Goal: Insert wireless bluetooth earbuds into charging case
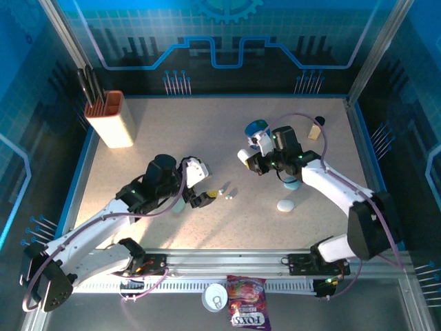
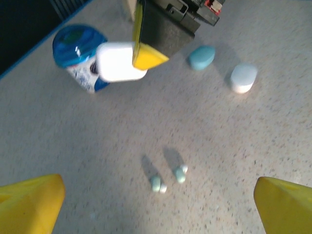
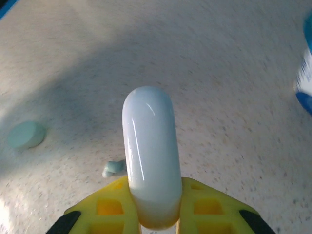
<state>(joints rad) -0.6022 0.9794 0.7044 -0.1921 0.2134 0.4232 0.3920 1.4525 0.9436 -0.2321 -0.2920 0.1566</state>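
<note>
The teal case is below and back from my left gripper's fingers, which reach past it. So next I need to pull my left gripper back and lower it, tipping down, onto the case.
Two tiny pale teal earbuds (image 2: 157, 184) (image 2: 180, 173) with white tips lie side by side on the speckled table, seen from above as small specks (image 1: 225, 195). My left gripper (image 2: 158, 207) hangs open above them, its yellow fingers (image 2: 29, 204) far apart and nothing between them; from above it (image 1: 202, 186) sits just left of the earbuds. My right gripper (image 1: 251, 158) is shut on a closed white charging case (image 3: 150, 146), held off the table (image 2: 117, 62). One earbud (image 3: 113, 168) peeks out left of that case.
A teal case (image 1: 292, 183) and a white case (image 1: 285, 205) lie right of the earbuds; another teal case (image 1: 178, 205) lies by the left arm. A blue can (image 1: 258, 128), a knife block (image 1: 114, 118) and a small black-capped bottle (image 1: 315, 129) stand further back. A candy bag (image 1: 248, 312) lies below the rail.
</note>
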